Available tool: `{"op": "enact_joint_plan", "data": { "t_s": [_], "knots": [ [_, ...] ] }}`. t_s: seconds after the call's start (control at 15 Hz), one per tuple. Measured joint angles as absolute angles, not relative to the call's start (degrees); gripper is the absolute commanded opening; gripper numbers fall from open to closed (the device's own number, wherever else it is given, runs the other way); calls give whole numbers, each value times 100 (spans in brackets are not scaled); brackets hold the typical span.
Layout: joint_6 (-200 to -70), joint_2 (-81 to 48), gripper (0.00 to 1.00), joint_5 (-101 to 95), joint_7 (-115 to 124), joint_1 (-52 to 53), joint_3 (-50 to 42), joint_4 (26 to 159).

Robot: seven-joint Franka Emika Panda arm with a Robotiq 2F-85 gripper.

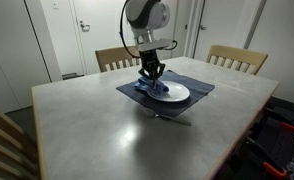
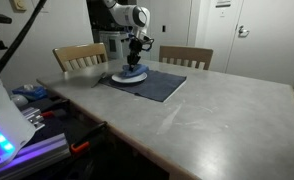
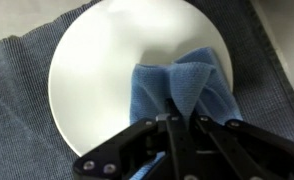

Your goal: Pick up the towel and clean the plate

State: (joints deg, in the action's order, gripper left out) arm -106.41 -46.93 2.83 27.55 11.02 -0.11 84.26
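My gripper moves off the plate (image 1: 177, 93) next, toward the right in the wrist view and over the placemat's edge, to release the towel, since it covers the plate's rim.
A white round plate (image 3: 107, 70) lies on a dark grey placemat (image 3: 17, 90). A blue towel (image 3: 182, 85) is bunched on the plate's right part. My gripper (image 3: 180, 118) is shut on the towel and presses it down onto the plate. In both exterior views the gripper (image 1: 150, 78) (image 2: 136, 64) stands straight over the plate (image 1: 177, 93) (image 2: 130, 78), with the blue towel (image 1: 143, 88) under it.
The placemat (image 1: 197, 82) (image 2: 162, 86) lies on a grey table (image 1: 97, 130) (image 2: 217, 120). Two wooden chairs (image 1: 237, 58) (image 2: 79, 55) stand at the far side. Black equipment with a lit part (image 2: 32, 110) stands beside the table.
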Motion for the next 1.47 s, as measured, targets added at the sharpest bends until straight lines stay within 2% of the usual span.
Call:
{"op": "enact_joint_plan", "data": {
  "t_s": [0.53, 1.0, 1.07, 1.13, 1.47],
  "knots": [
    [-11722, -4667, 2, 423, 2756, 1401, 301, 8157],
    [-11828, -4762, 2, 418, 2827, 1633, 331, 7997],
    [-11828, -4795, 33, 418, 2841, 1632, 317, 7997],
    [-11828, -4833, 34, 421, 2843, 1625, 303, 7996],
    [-11828, -4854, 69, 470, 2815, 1590, 286, 7995]
  ]
}}
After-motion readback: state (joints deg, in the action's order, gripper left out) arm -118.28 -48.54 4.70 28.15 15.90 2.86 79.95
